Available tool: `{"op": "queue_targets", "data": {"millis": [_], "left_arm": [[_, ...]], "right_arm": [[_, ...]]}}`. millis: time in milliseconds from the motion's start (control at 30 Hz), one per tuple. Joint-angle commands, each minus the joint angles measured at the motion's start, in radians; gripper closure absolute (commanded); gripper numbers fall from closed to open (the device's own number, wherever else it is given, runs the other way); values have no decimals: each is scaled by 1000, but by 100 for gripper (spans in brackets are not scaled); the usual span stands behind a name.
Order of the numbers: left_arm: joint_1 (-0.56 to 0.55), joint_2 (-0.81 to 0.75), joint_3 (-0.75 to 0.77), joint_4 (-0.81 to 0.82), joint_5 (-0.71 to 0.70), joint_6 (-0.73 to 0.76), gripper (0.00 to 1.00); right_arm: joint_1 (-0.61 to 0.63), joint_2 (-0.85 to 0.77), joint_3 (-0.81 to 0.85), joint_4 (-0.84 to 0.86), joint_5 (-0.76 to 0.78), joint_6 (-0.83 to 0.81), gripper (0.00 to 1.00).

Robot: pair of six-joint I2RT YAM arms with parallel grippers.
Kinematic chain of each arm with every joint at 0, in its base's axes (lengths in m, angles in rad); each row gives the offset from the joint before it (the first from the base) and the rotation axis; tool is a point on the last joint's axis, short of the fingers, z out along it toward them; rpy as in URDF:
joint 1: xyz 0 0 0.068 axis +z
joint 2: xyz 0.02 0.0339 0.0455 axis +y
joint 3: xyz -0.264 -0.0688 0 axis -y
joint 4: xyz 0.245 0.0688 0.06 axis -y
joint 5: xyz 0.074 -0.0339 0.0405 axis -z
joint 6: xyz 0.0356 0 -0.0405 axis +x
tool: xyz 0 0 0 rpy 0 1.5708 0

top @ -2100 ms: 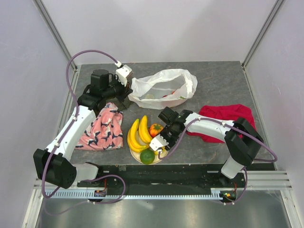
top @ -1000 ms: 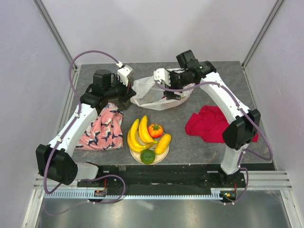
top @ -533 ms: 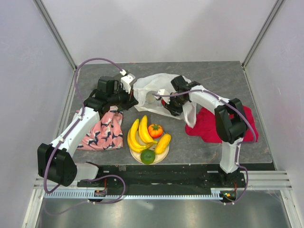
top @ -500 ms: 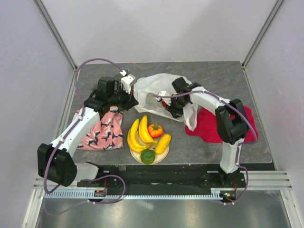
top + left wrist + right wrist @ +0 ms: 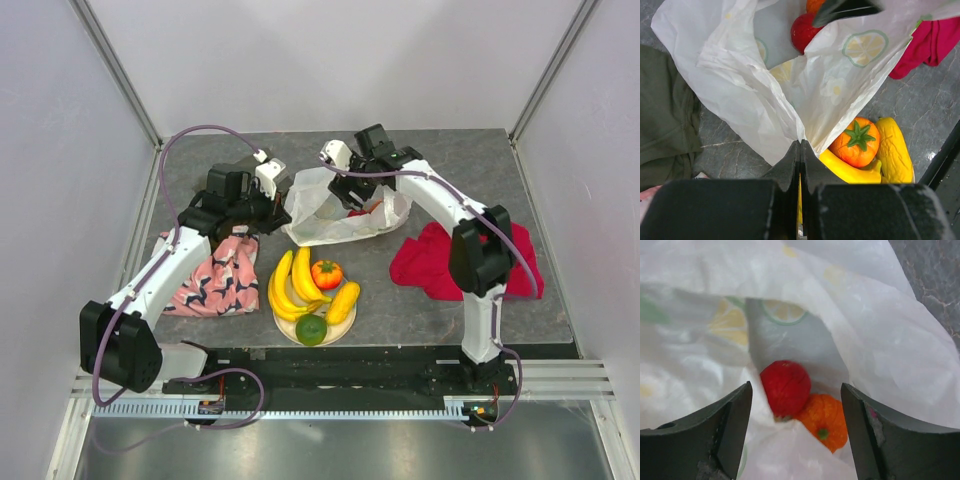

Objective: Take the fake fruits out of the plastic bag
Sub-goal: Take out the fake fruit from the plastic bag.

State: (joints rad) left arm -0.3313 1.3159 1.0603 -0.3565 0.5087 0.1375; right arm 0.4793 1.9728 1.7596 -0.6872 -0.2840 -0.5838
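My right gripper will next reach down through the bag's opening to the red apple [image 5: 785, 387] and the ribbed orange fruit, since they lie inside the bag.
The white plastic bag [image 5: 325, 215] lies at mid-table. My left gripper [image 5: 281, 200] is shut on the bag's left edge [image 5: 790, 125] and holds it up. My right gripper [image 5: 352, 190] is open over the bag's mouth, jaws wide apart, nothing between them. Inside the bag a red apple [image 5: 785, 387] and a ribbed orange fruit [image 5: 826, 419] lie side by side; both also show in the left wrist view, the apple [image 5: 804, 31] below the orange one [image 5: 815, 5]. Bananas [image 5: 290, 285], an orange fruit [image 5: 326, 274], a yellow fruit [image 5: 342, 302] and a green fruit [image 5: 311, 329] sit on the plate [image 5: 285, 327].
A pink patterned cloth [image 5: 215, 275] lies left of the plate. A red cloth [image 5: 450, 262] lies to the right under the right arm. A dark green cloth [image 5: 665, 130] lies under the left gripper.
My right gripper left the plate, reached the bag, dipped into it, then rose to its mouth. The bag has been pulled and reshaped. My left gripper stays on the bag's edge.
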Motion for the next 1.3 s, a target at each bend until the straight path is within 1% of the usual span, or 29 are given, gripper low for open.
{"op": "queue_targets", "data": {"millis": [0, 167, 300, 400, 433, 467, 500, 600, 700, 800, 833, 867, 933, 967, 1033, 1067, 1133, 1233, 1267], "left_arm": [[-2, 2, 17, 45, 19, -24, 98], [0, 5, 21, 48, 14, -24, 98], [-2, 2, 23, 47, 2, -18, 98], [0, 3, 21, 48, 5, -21, 98], [0, 5, 23, 47, 5, -21, 98], [-2, 8, 26, 50, 5, -21, 98], [-2, 9, 26, 48, 4, -21, 98], [-2, 22, 36, 56, 2, -19, 98], [-2, 32, 43, 67, 4, -24, 98], [-2, 40, 49, 74, 5, -24, 98], [0, 42, 50, 74, 7, -24, 98], [0, 43, 50, 76, 7, -26, 98], [-2, 43, 46, 80, 7, -27, 99], [-2, 43, 44, 83, 8, -29, 98], [-2, 42, 44, 87, 8, -32, 98], [-2, 39, 44, 87, 5, -32, 98], [0, 34, 44, 85, 1, -30, 98], [-2, 32, 38, 83, -6, -23, 98], [0, 37, 35, 85, -4, -21, 98]], "right_arm": [[-10, 150, 93, -3, 95, 107, 21], [-10, 244, 159, -53, 141, 133, 20], [-11, 262, 178, -107, 155, 141, 18], [-10, 256, 175, -130, 167, 148, 19], [-10, 244, 170, -133, 169, 148, 23], [-10, 233, 167, -132, 167, 148, 25], [-10, 212, 163, -133, 164, 147, 35], [-10, 164, 144, -132, 143, 144, 52], [-10, 114, 135, -132, 106, 150, 57], [-10, 66, 129, -118, 92, 165, 59], [-10, 60, 124, -112, 89, 167, 57], [-10, 61, 120, -115, 95, 170, 53], [-10, 69, 109, -130, 109, 173, 51], [-10, 73, 91, -132, 109, 171, 56], [-10, 70, 75, -120, 98, 171, 57], [-10, 63, 78, -117, 86, 177, 60], [-10, 48, 93, -106, 65, 190, 61], [-10, -3, 164, -113, -6, 197, 62], [-8, -40, 194, -120, -86, 188, 62]]}}
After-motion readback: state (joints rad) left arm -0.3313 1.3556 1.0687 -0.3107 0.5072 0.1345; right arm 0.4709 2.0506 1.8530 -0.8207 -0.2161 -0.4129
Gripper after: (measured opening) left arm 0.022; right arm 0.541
